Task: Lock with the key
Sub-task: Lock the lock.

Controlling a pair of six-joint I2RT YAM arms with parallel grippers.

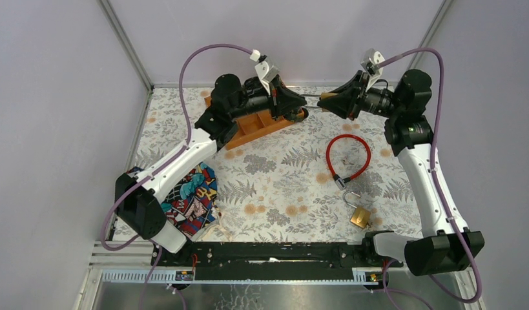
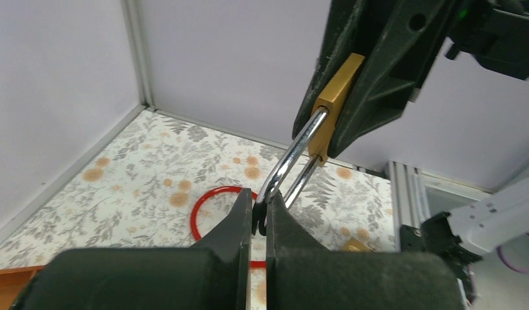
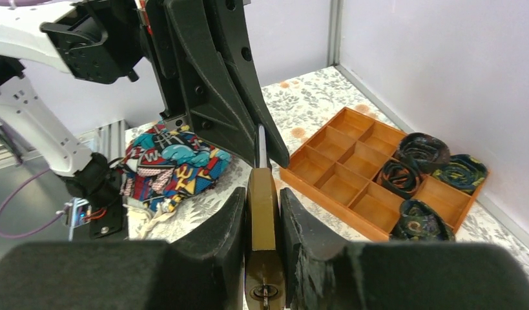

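Observation:
Next, my left gripper brings the shackle back and down onto the tabletop [image 1: 254, 178] beside the cloth bag and releases it, because that spot is clear.
A brass padlock [image 1: 329, 99] hangs in the air at the back of the table, between both grippers. My right gripper [image 3: 262, 194] is shut on its brass body [image 3: 262, 213], one pad on each flat side. The keyhole [image 3: 265, 292] faces the right wrist camera; I cannot tell whether a key sits in it, and no key shows elsewhere. My left gripper [image 2: 260, 216] is shut on the bend of the steel shackle [image 2: 290, 161], which runs up to the brass body [image 2: 336, 97]. In the top view the left gripper [image 1: 305, 106] points right and the right gripper [image 1: 326, 100] points left.
An orange compartment tray [image 1: 261, 126] lies under the left arm, with rolled dark bands [image 3: 423, 152] in its end cells. A red cable loop [image 1: 347, 158] lies right of centre, a second brass padlock [image 1: 360, 216] with an open shackle beside its end. A colourful cloth bag [image 1: 194, 194] sits front left.

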